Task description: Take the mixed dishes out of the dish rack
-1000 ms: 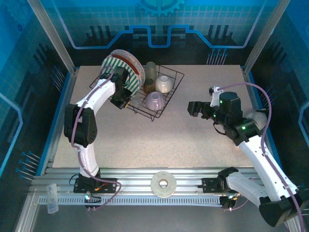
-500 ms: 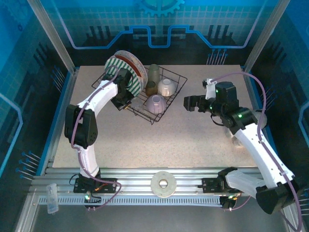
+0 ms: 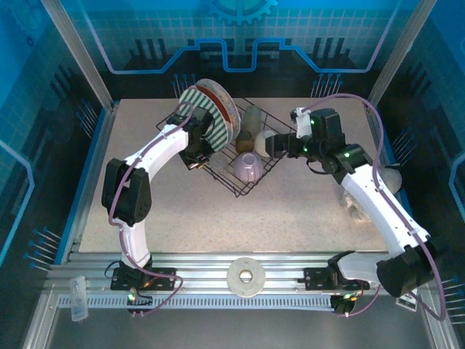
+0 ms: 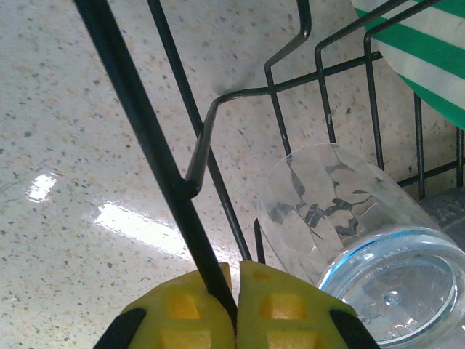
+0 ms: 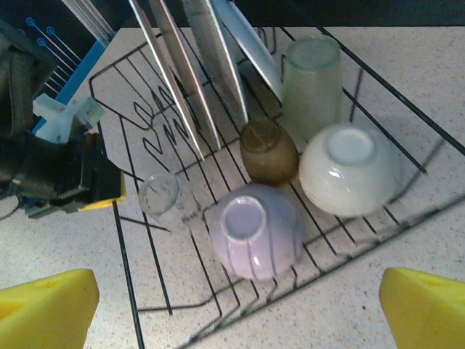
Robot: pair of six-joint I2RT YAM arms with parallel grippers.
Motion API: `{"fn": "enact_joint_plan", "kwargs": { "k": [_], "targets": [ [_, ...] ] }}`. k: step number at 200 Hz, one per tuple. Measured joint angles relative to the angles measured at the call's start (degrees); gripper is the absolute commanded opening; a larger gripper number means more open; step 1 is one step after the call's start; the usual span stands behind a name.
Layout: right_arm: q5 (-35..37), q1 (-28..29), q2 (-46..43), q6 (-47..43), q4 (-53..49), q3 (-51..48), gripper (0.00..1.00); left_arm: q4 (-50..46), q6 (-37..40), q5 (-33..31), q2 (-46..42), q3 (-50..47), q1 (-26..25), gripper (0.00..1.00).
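The rack's pinched wire shifts with my left gripper toward the clear glass's spot next for release there, as that spot lies beside my fingers toward my right gripper.
The black wire dish rack (image 3: 240, 185) stands at the table's back centre. My left gripper (image 3: 200, 149) is shut on a wire of its left side (image 4: 156, 145), yellow fingers (image 4: 283, 309) pinched together. Upright in the rack are the green-and-white striped plate (image 3: 211, 120) and the red-rimmed plate (image 3: 227, 109). Beside them stand the pale tumbler (image 5: 311, 76), brown cup (image 5: 269, 150), cream bowl (image 5: 349, 169) and lavender cup (image 5: 256, 231), upside down. My right gripper (image 5: 236, 309) hangs open over the rack's near right edge, holding nothing.
A clear glass (image 4: 356, 233) stands upside down in the rack close to my left fingers. A white ring disc (image 3: 245, 276) sits on the front rail. A pale lump (image 3: 392, 177) lies behind my right arm near the table's right edge.
The rack and its dishes have slid right and turned, pulled by my left gripper. My right gripper has swung left, from open table to over the rack's right side.
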Motion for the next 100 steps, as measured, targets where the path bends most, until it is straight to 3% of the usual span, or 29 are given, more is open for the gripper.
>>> {"fn": "enact_joint_plan", "kwargs": {
  "k": [58, 100],
  "targets": [
    [-1.4, 0.1, 9.7, -0.1, 1.4, 8.3, 1.00, -0.2, 0.9, 2.5, 2.7, 3.8, -5.0, 0.00],
    [-0.2, -0.2, 14.9, 0.3, 0.5, 13.4, 0.93, 0.7, 0.9, 5.1, 4.7, 6.2, -6.6, 0.00]
  ]
}}
